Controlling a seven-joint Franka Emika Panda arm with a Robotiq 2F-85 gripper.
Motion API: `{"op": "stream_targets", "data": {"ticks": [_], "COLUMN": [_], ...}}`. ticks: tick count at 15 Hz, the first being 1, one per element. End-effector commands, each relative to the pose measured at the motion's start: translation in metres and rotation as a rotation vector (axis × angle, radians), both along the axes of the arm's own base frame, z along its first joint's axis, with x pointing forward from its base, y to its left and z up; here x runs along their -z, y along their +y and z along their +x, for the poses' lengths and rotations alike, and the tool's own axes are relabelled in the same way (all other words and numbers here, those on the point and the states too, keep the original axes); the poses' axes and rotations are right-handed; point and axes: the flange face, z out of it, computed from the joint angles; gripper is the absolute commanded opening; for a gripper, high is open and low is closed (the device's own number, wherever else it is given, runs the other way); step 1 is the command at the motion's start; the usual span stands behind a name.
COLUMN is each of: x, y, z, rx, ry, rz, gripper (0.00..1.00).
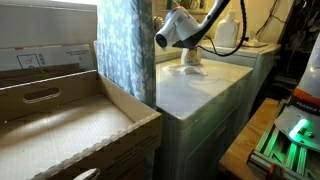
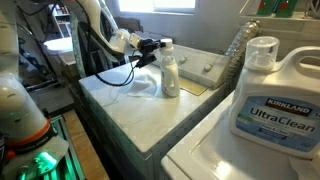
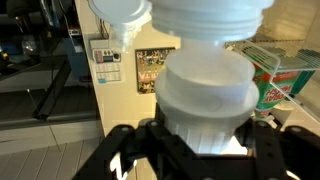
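Note:
The pale top of the washing machine is below my gripper, so I will lower my gripper a little, keep the bottle upright, and let go of its wide cap next.
A white plastic bottle with a wide ribbed cap stands upright on the pale top of a washing machine; it also shows in an exterior view. My gripper reaches in sideways at the bottle's top. In the wrist view the bottle's cap fills the space between the two black fingers of my gripper, which press against it on both sides. A crumpled white sheet lies at the bottle's foot.
A large Kirkland UltraClean jug stands close on the neighbouring machine, with a silver ribbed hose behind it. A cardboard box and a patterned curtain flank the machine. A green-lit device sits low beside it.

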Motion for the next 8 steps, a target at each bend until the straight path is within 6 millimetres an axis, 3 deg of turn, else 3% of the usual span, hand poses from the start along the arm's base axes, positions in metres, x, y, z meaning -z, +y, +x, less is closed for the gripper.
{"op": "stream_targets", "data": {"ticks": [1, 8], "x": [0.016, 0.028], "y": [-0.002, -0.016], "z": [-0.001, -0.004], "rx": [-0.001, 0.036], "ry": [0.017, 0.021], "rz": [-0.010, -0.037], "gripper": [0.38, 0.38]}}
